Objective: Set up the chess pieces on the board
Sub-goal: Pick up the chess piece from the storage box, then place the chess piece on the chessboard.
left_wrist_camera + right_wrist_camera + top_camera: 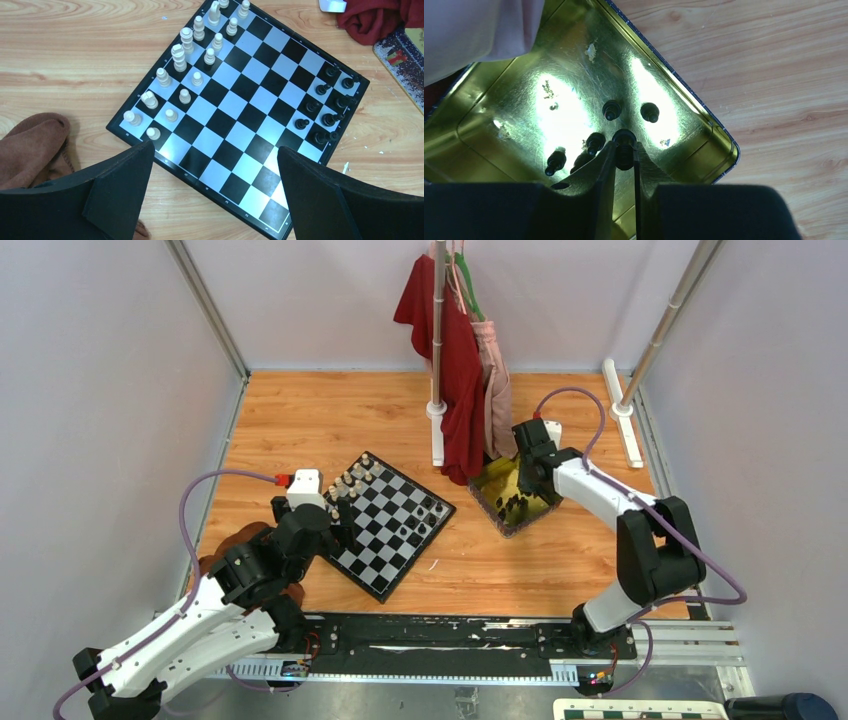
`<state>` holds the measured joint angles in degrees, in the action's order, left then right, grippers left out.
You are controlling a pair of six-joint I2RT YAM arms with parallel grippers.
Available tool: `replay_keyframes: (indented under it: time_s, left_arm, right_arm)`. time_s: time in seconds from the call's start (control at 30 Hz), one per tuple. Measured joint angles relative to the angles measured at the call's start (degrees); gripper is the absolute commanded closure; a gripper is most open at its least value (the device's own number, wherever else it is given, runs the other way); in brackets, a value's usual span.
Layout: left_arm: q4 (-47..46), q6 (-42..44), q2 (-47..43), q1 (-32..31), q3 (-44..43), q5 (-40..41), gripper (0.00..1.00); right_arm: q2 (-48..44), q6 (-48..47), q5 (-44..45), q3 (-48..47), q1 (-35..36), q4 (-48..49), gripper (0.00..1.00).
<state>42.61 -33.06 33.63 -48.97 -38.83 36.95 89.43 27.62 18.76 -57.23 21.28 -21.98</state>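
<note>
My right gripper is going to rise, move left in the top view and lower to release on the board's white edge square [407, 551], empty beside the row of black pieces.
The board [392, 523] [235, 107] lies turned like a diamond at centre left. Two rows of cream chess pieces [186, 70] [350, 480] line one side, and several black pieces [327, 102] [425, 520] stand on the opposite side. My left gripper [214, 172] [335, 530] hovers open over the board's near edge, holding nothing. My right gripper [624, 150] [520, 475] reaches into the gold tray [514, 135] [495, 495] and is shut on a black chess piece [624, 140]. More black pieces [611, 109] lie loose in the tray beside it.
A brown cloth [230, 550] [35, 147] lies left of the board. A rack post [437, 350] with red clothes [450, 360] hangs behind the tray, and the cloth overhangs the tray's far corner. Grey walls enclose the wooden table [320, 410].
</note>
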Motion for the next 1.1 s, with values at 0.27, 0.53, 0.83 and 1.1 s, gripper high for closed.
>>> replay_keyframes:
  time_s: [0.27,0.53,0.83,1.1]
  left_arm:
    - [0.0,0.0,-0.09,-0.02,0.02,0.2,0.0]
    - [0.0,0.02,-0.33,-0.02,0.02,0.22,0.0]
    - [0.0,0.0,-0.59,-0.04,0.04,0.22,0.0]
    - [0.0,0.0,-0.87,-0.04,0.04,0.24,0.0]
  right_arm:
    - [-5.22,-0.26,-0.5,1.31,0.28,-0.81,1.0]
    - [-10.56,-1.75,-0.02,1.92,4.68,-3.65,1.0]
    - [-16.22,-2.51,2.12,1.49,19.58,-8.5,1.0]
    - [-14.84,-2.54,2.67,-1.29,33.44,-12.02,1.0]
